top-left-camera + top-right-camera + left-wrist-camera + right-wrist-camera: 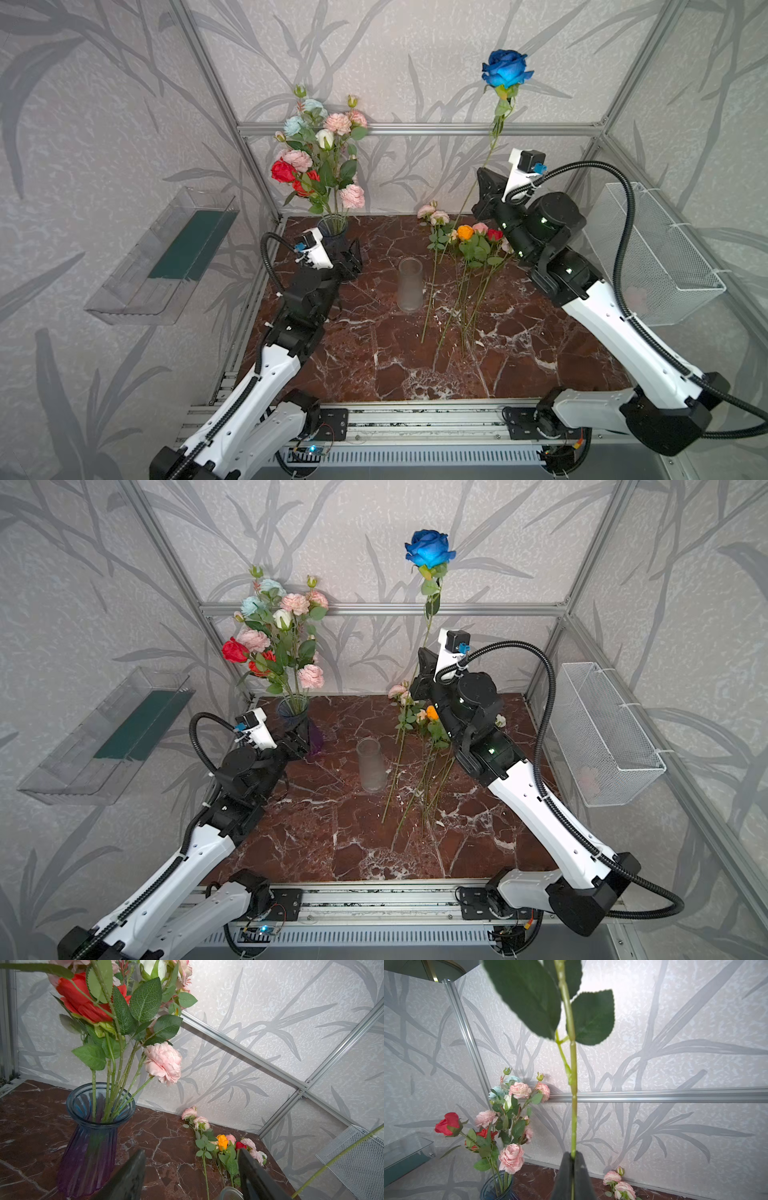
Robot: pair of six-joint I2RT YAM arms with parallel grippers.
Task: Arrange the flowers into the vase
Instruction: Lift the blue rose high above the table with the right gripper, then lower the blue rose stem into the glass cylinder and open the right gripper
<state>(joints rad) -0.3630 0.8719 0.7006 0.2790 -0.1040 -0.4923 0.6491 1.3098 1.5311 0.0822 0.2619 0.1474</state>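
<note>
The empty frosted vase's opening (410, 264) lies below the blue rose's stem, toward the blue vase, so the robot's right gripper will next carry the stem across, lower the stem's end inside that opening and release it.
A blue-and-purple glass vase (332, 230) (91, 1136) stands at the back left and holds several pink, red, teal and cream flowers (320, 153). My right gripper (482, 183) (573, 1156) is shut on the green stem (573, 1105) of a blue rose (506, 68) (428, 548), held upright high above the table. Several loose flowers (469, 245) (224, 1145) lie right of the middle. My left gripper (353, 257) (191, 1153) hangs open and empty beside the blue vase.
A frosted clear vase (410, 284) (371, 766) stands empty mid-table, just left of the loose stems. A white wire basket (656, 257) hangs on the right wall. A clear plastic tray (166, 257) hangs on the left wall. Aluminium frame rails (415, 129) border the back.
</note>
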